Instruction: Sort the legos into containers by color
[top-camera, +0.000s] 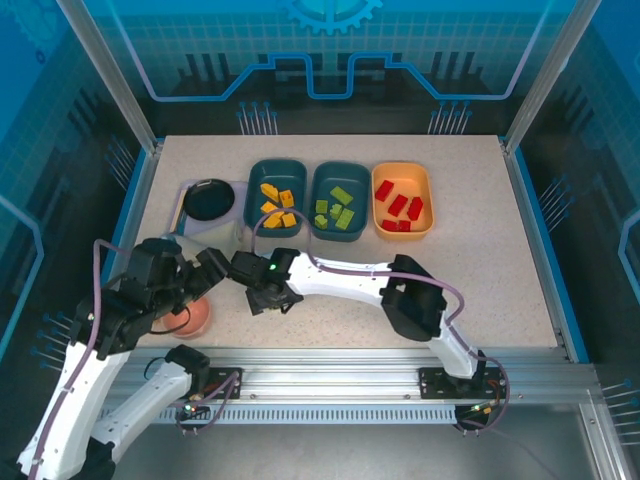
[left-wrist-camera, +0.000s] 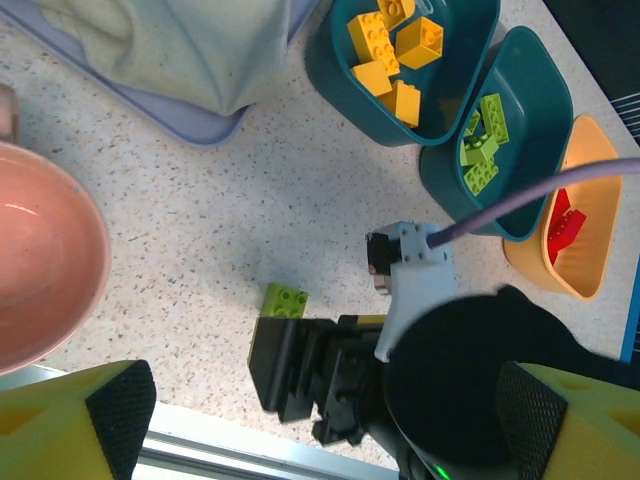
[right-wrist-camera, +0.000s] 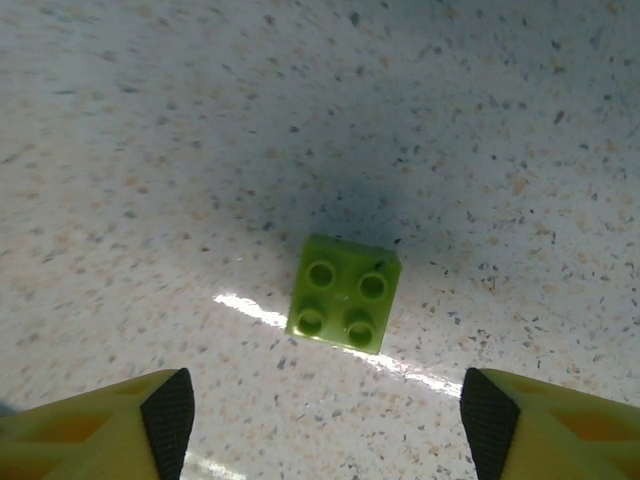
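My right gripper will next lower its open fingers around opposite sides of the light green lego below and close. The fingers are wider apart than the lego.
One light green lego (right-wrist-camera: 343, 293) lies studs up on the speckled table, also seen from the left wrist (left-wrist-camera: 285, 299). My right gripper (right-wrist-camera: 328, 420) hovers just above it, open, its fingertips wide on either side and not touching it. In the top view that gripper (top-camera: 265, 297) is near the table's front left. My left gripper (left-wrist-camera: 322, 410) is open with nothing in it, beside the right one (top-camera: 212, 266). At the back stand a teal tray (top-camera: 277, 170) of yellow-orange legos, a teal tray (top-camera: 339, 172) of green ones and an orange tray (top-camera: 401, 170) of red ones.
A pink bowl (top-camera: 190, 318) sits under the left arm at the front left. A black round dish (top-camera: 209, 198) rests on a lavender tray (left-wrist-camera: 190, 120) with a pale cloth (left-wrist-camera: 190, 50). The metal rail (top-camera: 330, 360) runs along the front edge.
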